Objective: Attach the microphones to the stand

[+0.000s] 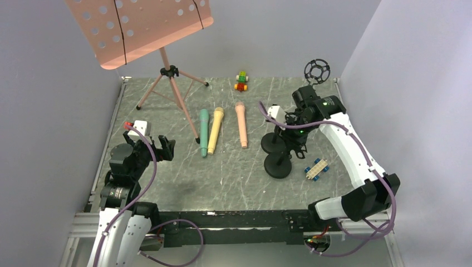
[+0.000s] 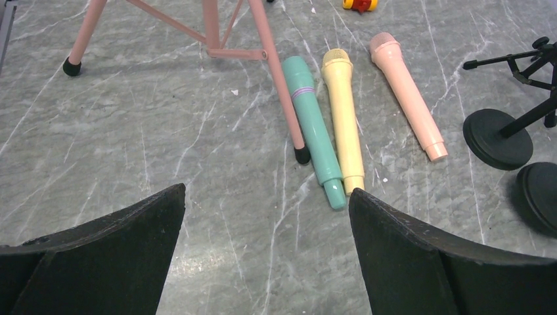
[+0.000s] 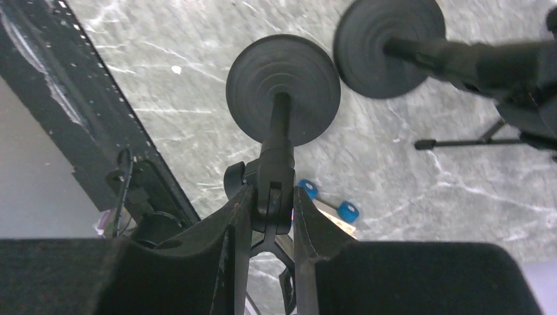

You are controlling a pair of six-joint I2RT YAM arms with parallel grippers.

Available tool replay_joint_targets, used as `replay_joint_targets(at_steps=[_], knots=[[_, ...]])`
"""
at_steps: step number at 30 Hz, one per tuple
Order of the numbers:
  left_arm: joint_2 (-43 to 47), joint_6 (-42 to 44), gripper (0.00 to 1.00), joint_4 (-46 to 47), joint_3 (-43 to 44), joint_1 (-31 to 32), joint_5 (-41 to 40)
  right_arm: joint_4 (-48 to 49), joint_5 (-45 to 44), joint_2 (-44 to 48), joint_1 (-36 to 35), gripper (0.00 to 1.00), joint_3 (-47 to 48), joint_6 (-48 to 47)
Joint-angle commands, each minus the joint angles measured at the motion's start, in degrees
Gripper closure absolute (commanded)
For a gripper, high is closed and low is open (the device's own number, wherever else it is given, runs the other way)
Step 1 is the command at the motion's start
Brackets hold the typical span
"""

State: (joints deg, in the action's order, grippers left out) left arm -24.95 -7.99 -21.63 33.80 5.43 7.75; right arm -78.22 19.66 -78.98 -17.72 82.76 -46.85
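The round bases are crowded together, so the robot's right gripper will move back and to the left in the top view, over bare tabletop, and release the clip joint.
Three microphones lie side by side mid-table: teal-green (image 1: 204, 132) (image 2: 312, 128), pale yellow (image 1: 216, 129) (image 2: 345, 118) and salmon pink (image 1: 241, 124) (image 2: 407, 95). A black stand (image 1: 278, 165) with a round base (image 3: 282, 88) stands upright to their right. My right gripper (image 1: 292, 136) (image 3: 270, 200) is shut on the clip joint at the top of this stand's pole (image 3: 279, 128). At the near left, well short of the microphones' tails, my left gripper (image 1: 150, 146) (image 2: 266, 193) hangs open with nothing between its fingers.
A second black round-base stand (image 1: 271, 143) (image 3: 387, 46) stands right behind the held one. A pink music stand's tripod (image 1: 170, 83) has one leg beside the teal microphone. Toy-brick cars sit at the back (image 1: 241, 81) and near right (image 1: 316, 168). A black shock mount (image 1: 316, 70) is back right.
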Motion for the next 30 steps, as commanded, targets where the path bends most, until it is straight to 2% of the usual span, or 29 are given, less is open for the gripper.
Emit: replay_joint_targets(at_steps=[1,10,18,20,22,30], knots=[[-0.4,0.4,0.01,2.5,1.6,-0.2,0.4,0.5,3.5,0.8,-6.8,0.89,2.5,3.9],[-0.6,0.3,0.01,2.6,1.5,-0.2,0.2,7.2,0.0,-6.0,-24.0,0.90,4.7,8.8],[-0.8,0.3,0.01,2.8,1.4,-0.2,0.6,10.5,-1.4,-11.7,-30.4,0.88,7.1,11.0],[-0.7,0.3,0.01,2.8,1.4,-0.2,0.8,11.3,-1.3,-12.4,-31.1,0.84,6.9,11.5],[-0.7,0.3,0.01,3.0,1.4,-0.2,1.2,11.8,-1.2,-12.8,-31.4,0.70,7.0,12.1],[-0.5,0.2,0.01,3.3,1.3,-0.2,2.2,11.0,-0.8,-12.3,-31.4,0.49,9.2,12.7]])
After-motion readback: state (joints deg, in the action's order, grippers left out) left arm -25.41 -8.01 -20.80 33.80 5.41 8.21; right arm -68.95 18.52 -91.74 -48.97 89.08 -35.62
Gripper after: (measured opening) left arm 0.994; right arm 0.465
